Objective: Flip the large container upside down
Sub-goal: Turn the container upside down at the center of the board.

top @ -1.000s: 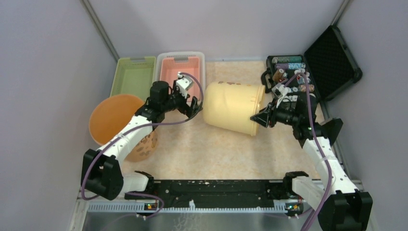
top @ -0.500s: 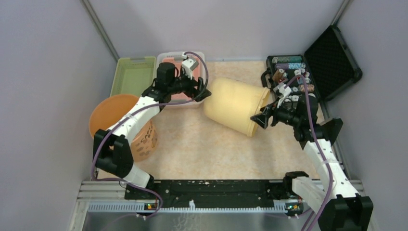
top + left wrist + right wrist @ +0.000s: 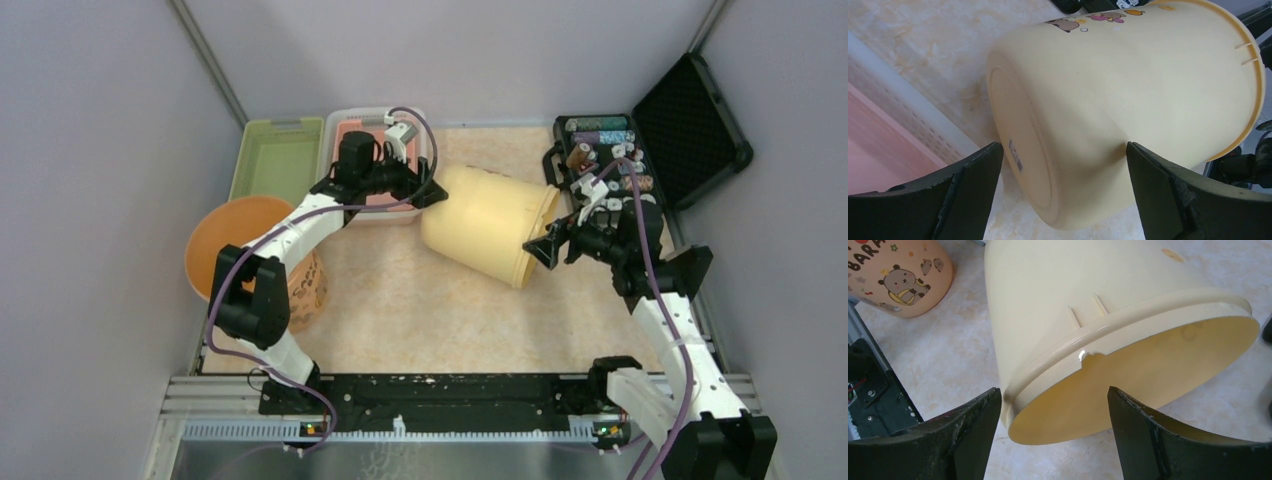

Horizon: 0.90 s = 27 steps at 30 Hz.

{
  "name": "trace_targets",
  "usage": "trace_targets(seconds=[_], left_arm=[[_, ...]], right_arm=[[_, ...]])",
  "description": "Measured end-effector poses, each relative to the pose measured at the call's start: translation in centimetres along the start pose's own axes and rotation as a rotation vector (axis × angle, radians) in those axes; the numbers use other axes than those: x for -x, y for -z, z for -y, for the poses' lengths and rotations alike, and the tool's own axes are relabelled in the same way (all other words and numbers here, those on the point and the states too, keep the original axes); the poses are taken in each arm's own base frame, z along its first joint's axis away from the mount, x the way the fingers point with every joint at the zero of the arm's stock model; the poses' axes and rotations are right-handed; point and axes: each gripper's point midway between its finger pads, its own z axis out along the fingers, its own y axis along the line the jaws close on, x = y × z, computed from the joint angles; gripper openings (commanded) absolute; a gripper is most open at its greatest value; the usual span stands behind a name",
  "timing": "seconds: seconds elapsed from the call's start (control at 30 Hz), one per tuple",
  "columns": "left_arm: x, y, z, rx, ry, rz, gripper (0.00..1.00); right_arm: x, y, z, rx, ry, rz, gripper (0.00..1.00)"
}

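Note:
The robot will next move its right gripper outward to the container rim's far part (image 3: 549, 205) (image 3: 1183, 313) and turn it astride the container's rim, which slants across the gripper's open fingers.
The large container (image 3: 488, 222) is a cream plastic tub lying on its side, base to the left and open mouth to the right. My left gripper (image 3: 428, 193) stands open at the base end. In the left wrist view the base edge of the container (image 3: 1128, 85) lies between the wide-apart fingers of the left gripper (image 3: 1062, 150), with gaps on both sides. My right gripper (image 3: 537, 248) is open at the mouth. In the right wrist view the lower rim of the container (image 3: 1058, 295) sits just beyond the right gripper (image 3: 1053, 392), which touches nothing.
An orange tub with cartoon prints (image 3: 240, 245) stands at the left. A green bin (image 3: 277, 160) and a pink bin (image 3: 372, 140) sit at the back left, under the left arm. An open black case (image 3: 640, 150) with small items is at the back right.
The right gripper has opened and let go of the container's rim. The left arm has swung back over the pink bin to the base end. The container has shifted slightly.

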Motion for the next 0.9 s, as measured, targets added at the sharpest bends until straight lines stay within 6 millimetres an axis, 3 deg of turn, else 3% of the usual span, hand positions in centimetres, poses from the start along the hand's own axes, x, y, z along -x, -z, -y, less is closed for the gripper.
trace_targets(seconds=[0.27,0.5,0.9], left_arm=[[-1.4,0.8,0.9,-0.022,0.046,0.036,0.98],[-1.4,1.6,1.7,-0.032,0.067,0.071,0.98],[-1.6,2.1,1.8,-0.037,0.106,0.104,0.97]], right_arm=[[2.3,0.0,0.2,-0.007,-0.026,-0.020,0.76],[4.3,-0.2,1.3,-0.055,-0.056,-0.053,0.65],[3.5,0.3,1.3,-0.078,-0.141,-0.151,0.63]])
